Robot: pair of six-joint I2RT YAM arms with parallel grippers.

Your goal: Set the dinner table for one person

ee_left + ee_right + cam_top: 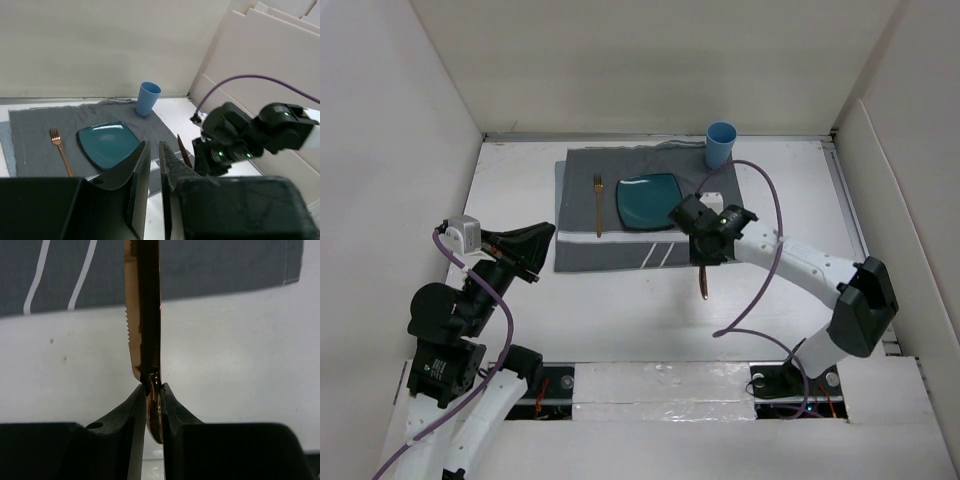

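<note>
My right gripper carries the copper knife (703, 283) outward and down onto the bare placemat beside the plate next and releases it, since the fork lies along the plate's other side.
My right gripper (704, 256) is shut on a copper knife (703, 283), held flat just off the near right edge of the grey striped placemat (620, 250). In the right wrist view the pads (137, 405) pinch the knife (142, 315) near one end, over the white dinner table (235, 350). On the placemat lie a copper fork (598, 205) and a teal square plate (647, 202). A blue cup (720, 145) stands at its far right corner. My left gripper (542, 238) is slightly open and empty, left of the placemat.
The left wrist view shows the fork (60, 150), the plate (107, 142), the cup (148, 98) and the right arm's head (235, 137) with the knife (183, 152). White walls enclose the table (620, 310). A purple cable (772, 210) loops over the right side.
</note>
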